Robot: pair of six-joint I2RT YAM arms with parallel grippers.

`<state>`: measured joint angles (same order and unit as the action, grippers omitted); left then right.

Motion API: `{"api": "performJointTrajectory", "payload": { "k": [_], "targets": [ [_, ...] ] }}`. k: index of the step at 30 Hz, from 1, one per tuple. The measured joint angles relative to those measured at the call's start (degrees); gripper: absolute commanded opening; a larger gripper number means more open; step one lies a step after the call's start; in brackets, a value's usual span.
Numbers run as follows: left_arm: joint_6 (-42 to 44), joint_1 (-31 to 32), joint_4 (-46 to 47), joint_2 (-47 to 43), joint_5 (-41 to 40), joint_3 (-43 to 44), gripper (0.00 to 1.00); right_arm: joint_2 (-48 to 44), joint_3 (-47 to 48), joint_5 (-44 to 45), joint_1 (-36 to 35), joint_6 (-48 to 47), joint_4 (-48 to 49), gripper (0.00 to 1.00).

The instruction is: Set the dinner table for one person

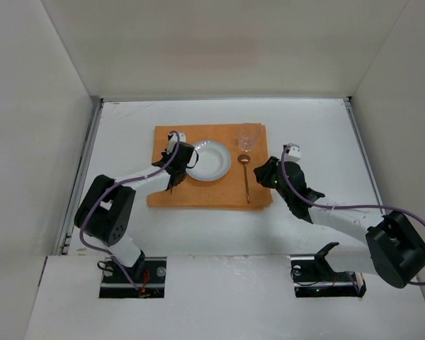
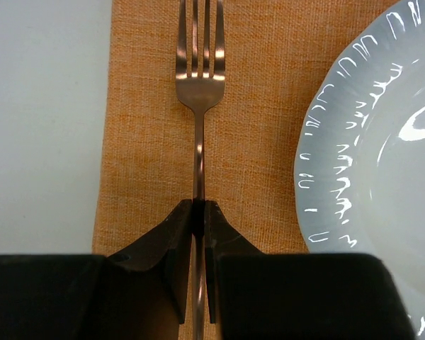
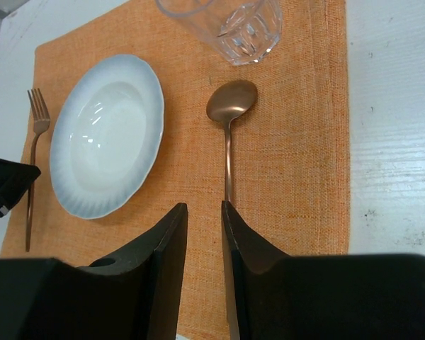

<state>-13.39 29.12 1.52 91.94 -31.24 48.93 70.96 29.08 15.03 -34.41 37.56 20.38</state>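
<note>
My left gripper should go down a little toward the plate (image 1: 211, 160) and let go of the copper fork's handle.
An orange placemat (image 1: 212, 193) lies on the white dinner table (image 1: 127, 127). On it are a white plate (image 1: 211, 160), a clear glass (image 1: 248, 137) and a copper spoon (image 1: 246, 177). My left gripper (image 2: 198, 209) is shut on the handle of a copper fork (image 2: 199, 85), which lies low along the mat's left strip, beside the plate (image 2: 375, 142), tines pointing away. In the top view the left gripper (image 1: 174, 177) hides most of the fork. My right gripper (image 3: 204, 207) is open and empty over the mat; the spoon's (image 3: 231, 103) handle runs under its right finger.
The glass (image 3: 234, 21) stands at the mat's far edge, just beyond the spoon's bowl. The fork (image 3: 35, 134) also shows in the right wrist view, left of the plate (image 3: 106, 134). Metal rails run along the table's sides (image 1: 91, 156). White walls enclose the table.
</note>
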Motion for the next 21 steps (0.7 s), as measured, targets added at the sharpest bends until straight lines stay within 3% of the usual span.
{"api": "performJointTrajectory", "payload": {
  "k": [15, 17, 21],
  "targets": [
    [0.5, 0.1, 1.9, 4.7, 1.9, 0.0, 0.09, 1.5, 0.0, 0.6, 0.0, 0.0, -0.4, 0.32],
    [0.5, 0.2, 1.9, 4.7, 1.6, 0.0, 0.13, 1.5, 0.0, 0.7, 0.0, 0.0, -0.4, 0.33],
    [0.5, 0.2, 1.2, 4.5, 0.0, 0.0, 0.29, 1.5, 0.0, 0.9, 0.0, -0.1, -0.4, 0.43]
  ]
}}
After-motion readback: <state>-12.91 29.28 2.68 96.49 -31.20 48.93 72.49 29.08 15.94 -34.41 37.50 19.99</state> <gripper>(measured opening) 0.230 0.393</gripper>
